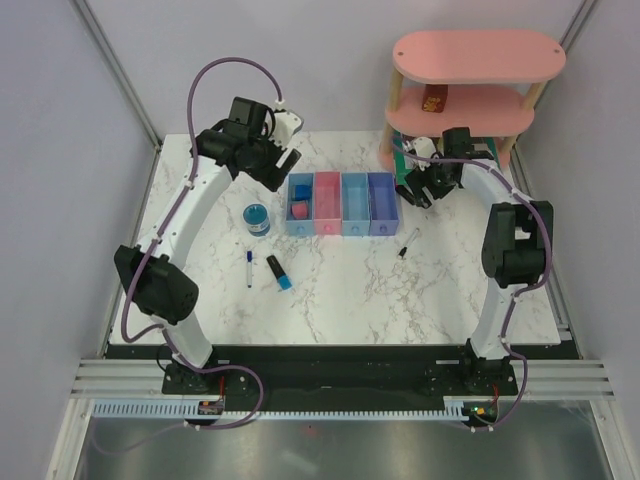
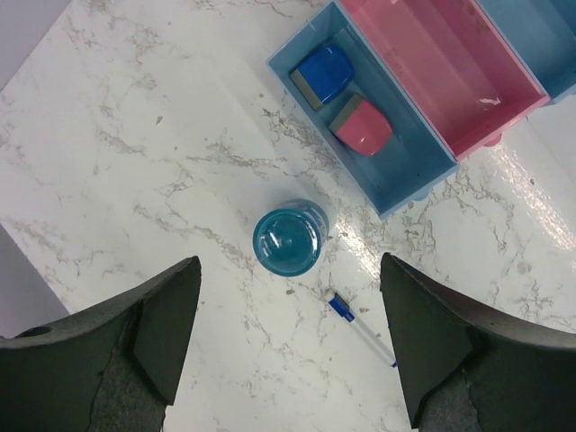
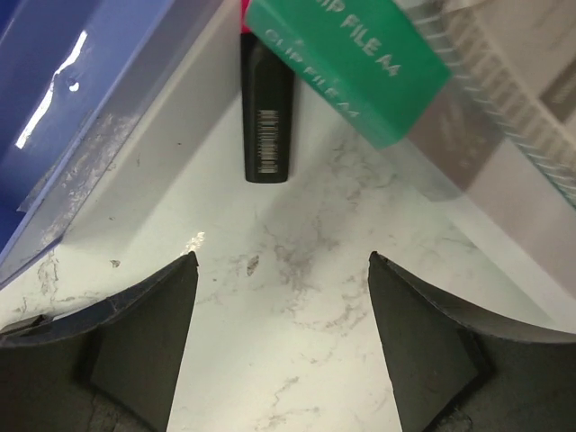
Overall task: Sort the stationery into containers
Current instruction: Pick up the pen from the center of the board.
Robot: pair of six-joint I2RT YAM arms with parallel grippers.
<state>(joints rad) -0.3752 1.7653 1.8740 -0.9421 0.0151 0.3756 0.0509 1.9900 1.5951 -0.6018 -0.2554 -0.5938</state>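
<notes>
Next, the right gripper lowers outward and toward the purple-blue bin, onto the barcode end of the black highlighter, because the green clip file (image 3: 346, 63) covers the highlighter's far part.
The containers (image 1: 340, 203) are four joined bins at mid table. In the leftmost light blue bin (image 2: 409, 171) lie a blue eraser (image 2: 322, 74) and a pink eraser (image 2: 363, 126). The blue-lidded jar (image 2: 288, 238) stands just left of the bins, with a thin pen (image 2: 360, 328) nearer me. A black highlighter with a blue end (image 1: 279, 272) lies beside that pen. My left gripper (image 2: 290, 268) hovers open above the jar, holding nothing. My right gripper (image 3: 282, 261) is open over bare marble, close to a black highlighter (image 3: 267, 117) half under the green clip file. A second pen (image 1: 408, 243) lies right of the bins.
The pink oval two-tier shelf (image 1: 470, 80) stands at the back right with a small red box (image 1: 433, 98) on its lower tier. The purple-blue bin's wall (image 3: 81, 90) is just left of my right gripper. Grey walls close in both sides.
</notes>
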